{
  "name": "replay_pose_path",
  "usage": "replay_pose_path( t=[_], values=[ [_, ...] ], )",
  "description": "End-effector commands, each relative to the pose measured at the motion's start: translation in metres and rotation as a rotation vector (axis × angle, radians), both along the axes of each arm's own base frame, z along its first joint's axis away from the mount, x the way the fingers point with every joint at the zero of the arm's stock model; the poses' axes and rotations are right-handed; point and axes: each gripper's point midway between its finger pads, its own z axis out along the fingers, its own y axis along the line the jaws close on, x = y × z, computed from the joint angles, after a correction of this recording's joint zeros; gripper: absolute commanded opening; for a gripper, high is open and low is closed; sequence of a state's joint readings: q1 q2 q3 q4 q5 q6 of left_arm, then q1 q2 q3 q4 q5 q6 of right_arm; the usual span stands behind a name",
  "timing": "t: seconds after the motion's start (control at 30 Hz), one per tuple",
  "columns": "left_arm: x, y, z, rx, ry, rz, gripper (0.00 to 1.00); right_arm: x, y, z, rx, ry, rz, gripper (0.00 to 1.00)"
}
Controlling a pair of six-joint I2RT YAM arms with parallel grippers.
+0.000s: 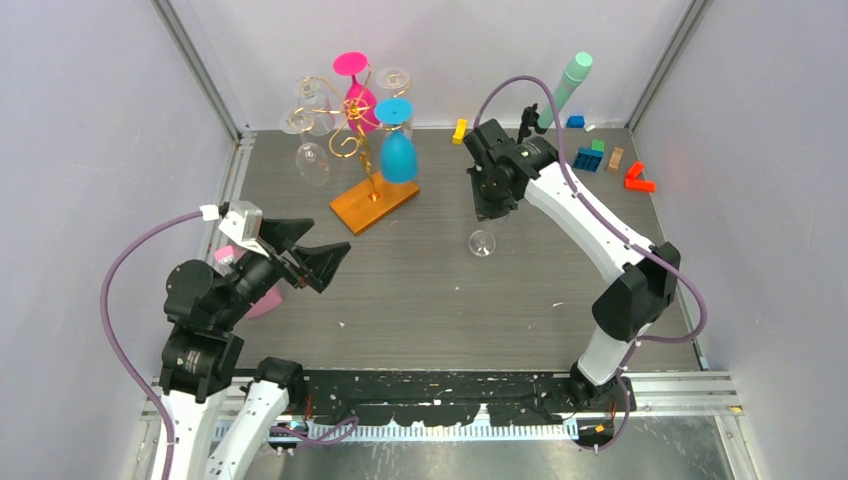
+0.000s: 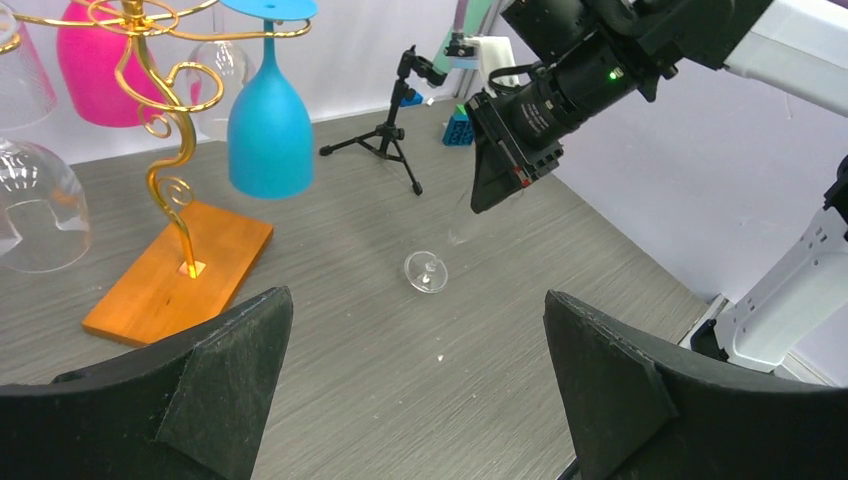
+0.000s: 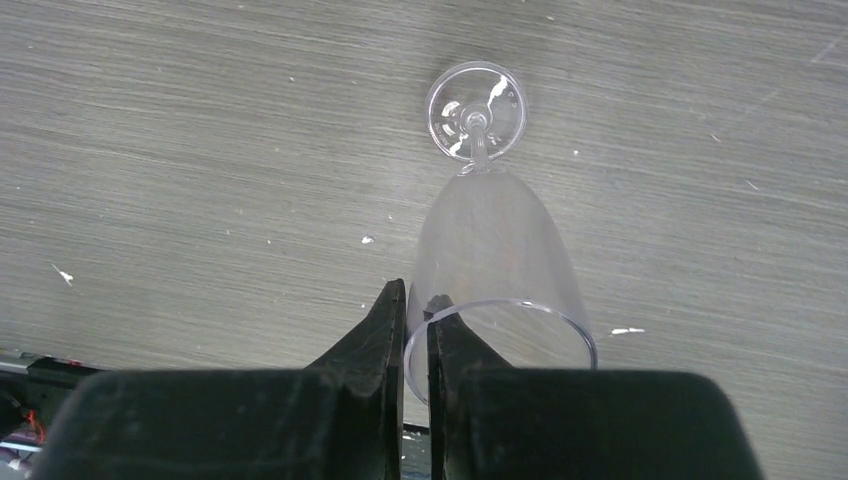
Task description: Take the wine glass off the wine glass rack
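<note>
My right gripper is to move the clear wine glass a little away from my base next, and then open over the empty table.
The wine glass rack (image 1: 350, 130) is a gold wire tree on an orange base (image 1: 374, 205) at the back left. A blue glass (image 1: 398, 155), a pink glass (image 1: 358, 100) and clear glasses (image 1: 312, 160) hang on it upside down. My right gripper (image 3: 415, 300) is shut on the rim of a clear wine glass (image 3: 495, 250), one finger inside the bowl and one outside. The glass stands upright, with its foot (image 1: 482, 243) at or just above the table, right of the rack. My left gripper (image 1: 305, 262) is open and empty, well left of that glass.
A black tripod stand (image 2: 385, 140) stands at the back. A green bottle (image 1: 570, 80) and coloured blocks (image 1: 600, 158) lie at the back right, and a yellow block (image 1: 459, 130) is near the back wall. A pink object (image 1: 262, 300) lies under the left arm.
</note>
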State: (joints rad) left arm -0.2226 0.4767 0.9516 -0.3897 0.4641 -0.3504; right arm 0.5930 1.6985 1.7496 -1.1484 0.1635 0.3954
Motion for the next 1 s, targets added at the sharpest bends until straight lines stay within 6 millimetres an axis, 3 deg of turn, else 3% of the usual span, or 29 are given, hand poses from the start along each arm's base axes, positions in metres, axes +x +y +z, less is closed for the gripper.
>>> replay_pose_path(
  t=[0.0,0.27,0.47,0.7,0.97],
  values=[
    [0.009,0.000,-0.007,0.033,0.015,0.011,1.00,0.014,0.013,0.019,0.050,-0.029,0.055,0.00],
    [0.020,0.001,-0.011,0.049,0.044,0.031,1.00,0.039,0.004,-0.006,0.010,0.036,0.022,0.00],
    [0.027,0.003,-0.016,0.075,0.077,0.048,1.00,0.047,0.000,-0.021,-0.012,0.084,0.014,0.00],
    [0.032,0.007,-0.019,0.099,0.092,0.076,1.00,0.056,0.000,-0.029,-0.028,0.101,0.019,0.16],
    [0.036,0.010,-0.018,0.117,0.101,0.091,1.00,0.065,0.002,-0.028,-0.027,0.091,0.023,0.26]
  ],
)
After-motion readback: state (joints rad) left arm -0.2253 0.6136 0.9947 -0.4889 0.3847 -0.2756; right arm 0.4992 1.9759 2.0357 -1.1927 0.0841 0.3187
